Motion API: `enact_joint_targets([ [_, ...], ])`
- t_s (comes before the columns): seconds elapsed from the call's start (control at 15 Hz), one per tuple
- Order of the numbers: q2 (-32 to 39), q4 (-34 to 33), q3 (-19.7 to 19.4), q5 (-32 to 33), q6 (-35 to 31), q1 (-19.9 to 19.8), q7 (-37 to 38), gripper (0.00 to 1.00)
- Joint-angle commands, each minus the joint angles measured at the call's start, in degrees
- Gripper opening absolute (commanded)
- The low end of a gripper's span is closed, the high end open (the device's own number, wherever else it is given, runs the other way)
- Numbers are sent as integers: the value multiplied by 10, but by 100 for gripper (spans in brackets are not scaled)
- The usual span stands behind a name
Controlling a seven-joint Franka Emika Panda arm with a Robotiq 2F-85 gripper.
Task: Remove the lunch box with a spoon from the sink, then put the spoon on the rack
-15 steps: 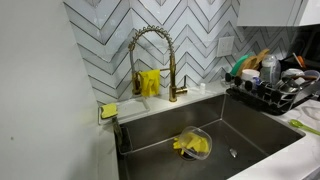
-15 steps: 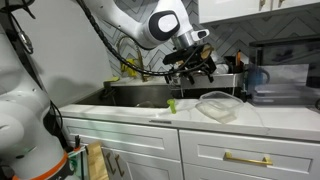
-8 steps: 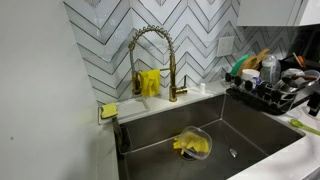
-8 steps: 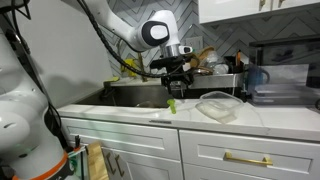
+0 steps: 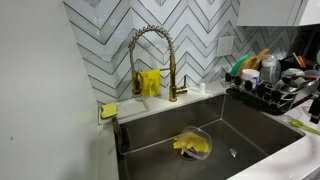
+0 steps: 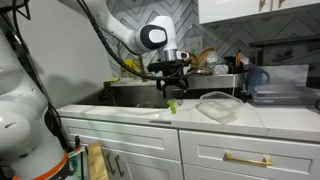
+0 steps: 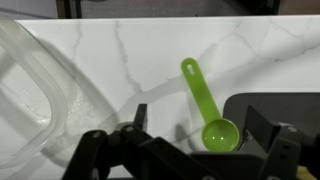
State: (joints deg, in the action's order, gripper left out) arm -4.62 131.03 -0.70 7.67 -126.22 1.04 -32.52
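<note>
My open fingers are above the slanted spoon, so I will turn my gripper in line with the handle of the green spoon (image 7: pixel 199 95) and lower it around the bowl end (image 7: pixel 218 130).
A green plastic spoon (image 7: pixel 199 95) lies on the white marble counter, its bowl toward me. It also shows in both exterior views (image 6: pixel 171 104) (image 5: pixel 299 123). The clear lunch box (image 6: pixel 217 105) sits on the counter beside it, and its rim is at the left of the wrist view (image 7: pixel 28 85). My gripper (image 7: pixel 200 128) is open and hovers low over the spoon, one finger (image 7: pixel 137 116) on each side of the spoon's bowl. In an exterior view the gripper (image 6: pixel 172 88) hangs just above the spoon.
The sink (image 5: pixel 245 125) holds a clear container with a yellow item (image 5: pixel 192 144). A dish rack (image 5: pixel 268 92) full of dishes stands by the sink. A gold faucet (image 5: pixel 150 55) and a yellow sponge (image 5: pixel 108 110) are at the back.
My gripper has swung from above the lunch box over to the spoon and come down toward it. The spoon and lunch box have not moved.
</note>
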Motion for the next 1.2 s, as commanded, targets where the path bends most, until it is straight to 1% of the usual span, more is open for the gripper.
enact_joint_targets([
  [0.0, 7, 16, -2, -29, -38, 3, -38, 100],
  [0.13, 10, 29, -4, -56, -71, 3, -74, 100],
  [0.2, 12, 36, -4, -84, -82, 4, -99, 100],
  [0.33, 18, 47, -4, -124, -98, 2, -138, 100],
  [0.47, 18, 53, -4, -160, -98, 1, -170, 100],
  [0.53, 17, 55, -4, -168, -95, 0, -179, 95],
  [0.6, 17, 56, -4, -167, -91, -2, -182, 78],
  [0.67, 17, 57, -5, -170, -92, -3, -186, 71],
  [0.73, 18, 57, -5, -165, -93, -4, -188, 70],
  [1.13, 30, 55, -1, -160, -116, -2, -226, 22],
])
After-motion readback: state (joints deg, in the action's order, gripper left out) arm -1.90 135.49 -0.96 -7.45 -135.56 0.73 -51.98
